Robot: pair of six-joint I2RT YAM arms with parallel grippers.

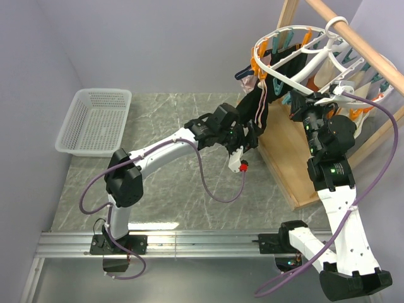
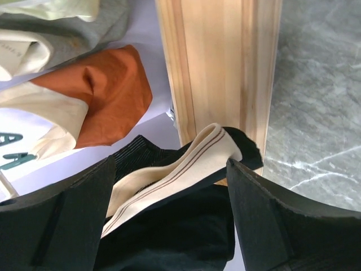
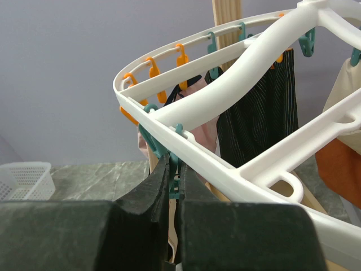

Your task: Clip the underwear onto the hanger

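My left gripper shifts slightly toward the wooden base board next, with the waistband between its open fingers, then closes on the waistband's edge (image 1: 258, 118) (image 2: 216, 148).
The underwear (image 1: 261, 108), black with a beige striped waistband (image 2: 175, 172), hangs down from the near rim of the round white hanger (image 1: 278, 31). My left gripper (image 1: 250, 136) is open just below and beside it. In the left wrist view the black fabric (image 2: 169, 231) and waistband lie between the two wide-apart fingers (image 2: 265, 220), and I cannot tell whether they touch. My right gripper (image 1: 295, 108) is under the hanger's rim (image 3: 254, 101), shut on a teal clip (image 3: 176, 176) that dangles from the rim.
A white mesh basket (image 1: 95, 120) stands at the far left. The hanger hooks over a wooden rod (image 1: 360, 44) on a wooden frame with a base board (image 1: 297, 161) and post (image 2: 220, 68). A rust-brown garment (image 2: 107, 90) and cream garments hang nearby.
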